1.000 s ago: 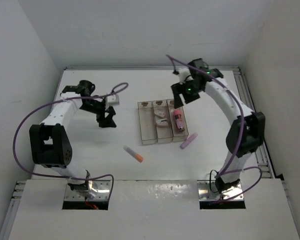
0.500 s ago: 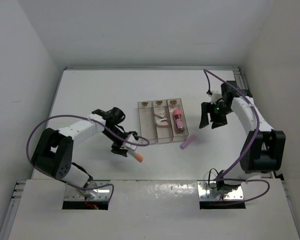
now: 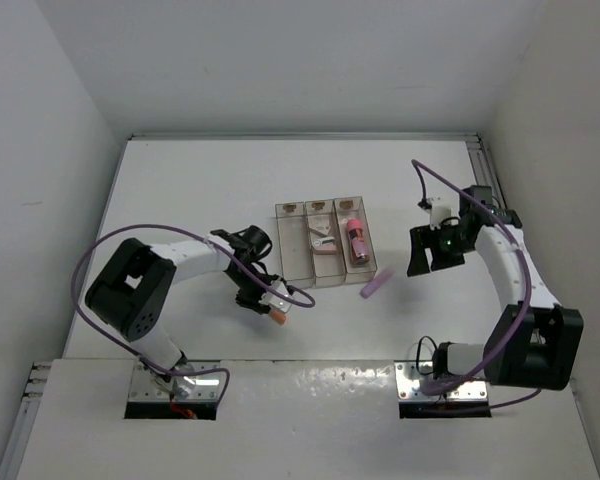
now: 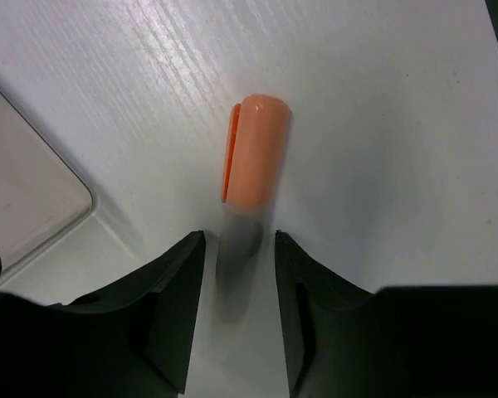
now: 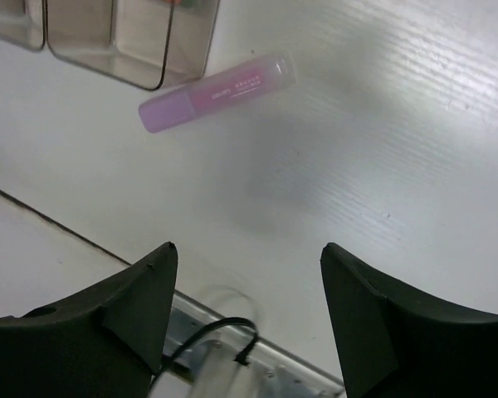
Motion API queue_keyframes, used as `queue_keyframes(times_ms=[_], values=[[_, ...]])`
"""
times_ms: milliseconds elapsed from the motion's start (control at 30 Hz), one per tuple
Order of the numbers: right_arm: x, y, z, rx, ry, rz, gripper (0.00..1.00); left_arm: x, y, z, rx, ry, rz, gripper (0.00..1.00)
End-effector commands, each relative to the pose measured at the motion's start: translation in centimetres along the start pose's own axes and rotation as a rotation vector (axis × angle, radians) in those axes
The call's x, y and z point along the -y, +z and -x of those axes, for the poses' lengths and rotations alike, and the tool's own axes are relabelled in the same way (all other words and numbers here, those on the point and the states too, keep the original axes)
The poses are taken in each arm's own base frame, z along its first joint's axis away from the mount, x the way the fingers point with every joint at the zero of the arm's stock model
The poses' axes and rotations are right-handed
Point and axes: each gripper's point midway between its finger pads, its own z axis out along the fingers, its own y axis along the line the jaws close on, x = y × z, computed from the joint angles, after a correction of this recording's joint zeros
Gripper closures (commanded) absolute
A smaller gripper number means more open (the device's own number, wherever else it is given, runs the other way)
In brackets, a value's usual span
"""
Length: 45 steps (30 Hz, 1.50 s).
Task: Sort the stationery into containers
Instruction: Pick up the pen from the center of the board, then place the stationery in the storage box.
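I will move my right gripper to the left in the top view next, turn it along the slanting lilac stick and go down over its clear end point(image 3: 385, 273) point(image 5: 274, 75). The lilac stick lies below there.
The white stick with orange end point(image 3: 276, 315) lies on the table in front of the containers point(image 3: 291, 262). My left gripper point(image 3: 259, 298) is down over it. In the left wrist view the orange end point(image 4: 256, 149) points away and the white body runs between my fingers point(image 4: 170, 307), which stand narrowly open with a small gap on each side. The lilac stick point(image 3: 377, 283) lies by the bins' near right corner and also shows in the right wrist view point(image 5: 216, 94). My right gripper point(image 3: 432, 257) is wide open and empty to its right. The pink-capped cylinder point(image 3: 357, 240) and the white eraser point(image 3: 325, 241) lie in bins.
The left bin of the row holds nothing I can see. A bin corner point(image 4: 33, 195) shows just left of the left gripper. The table's near edge with a cable point(image 5: 220, 344) shows under the right gripper. White walls enclose the table.
My left arm has swung from the back left down to the orange-ended stick. My right arm has moved from over the bins to the right of the lilac stick.
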Motion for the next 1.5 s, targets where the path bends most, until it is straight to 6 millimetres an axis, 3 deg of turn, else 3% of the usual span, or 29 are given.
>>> queue_keyframes(times_ms=[0,200,333,467,633,767,1133,1233,1467], values=[[-0.3,-0.6,1.3,0.140,-0.331,0.038,0.31,0.7,0.3,0.2,-0.025,0.033,-0.014,0.56],[-1.5,1.1,0.6,0.285,-0.921,0.096,0.33,0.7,-1.3,2.0,0.006,-0.033,0.003,0.83],[-2.9,2.7,-0.7,0.281,-1.217,0.212,0.34,-2.1,-5.6,5.7,0.136,-0.075,0.120,0.88],[-3.1,3.6,0.4,0.290,-1.416,0.295,0.32,-5.1,-11.2,10.1,0.260,-0.118,0.256,0.97],[-2.7,5.4,0.7,0.239,-1.564,0.457,0.29,-7.9,-15.3,12.6,0.327,-0.190,0.410,1.00],[-2.8,5.7,1.1,0.186,-1.658,0.570,0.28,-9.5,-17.4,12.1,0.388,-0.302,0.501,1.00],[-2.5,9.5,0.4,0.065,-1.748,0.679,0.32,-13.4,-24.2,8.8,0.571,-0.647,0.719,1.00],[-2.4,10.4,1.1,0.052,-1.724,0.665,0.32,-13.6,-25.1,8.7,0.614,-0.689,0.723,1.00],[-2.1,11.8,1.8,0.008,-1.710,0.651,0.35,-13.1,-24.9,8.1,0.601,-0.701,0.716,1.00]])
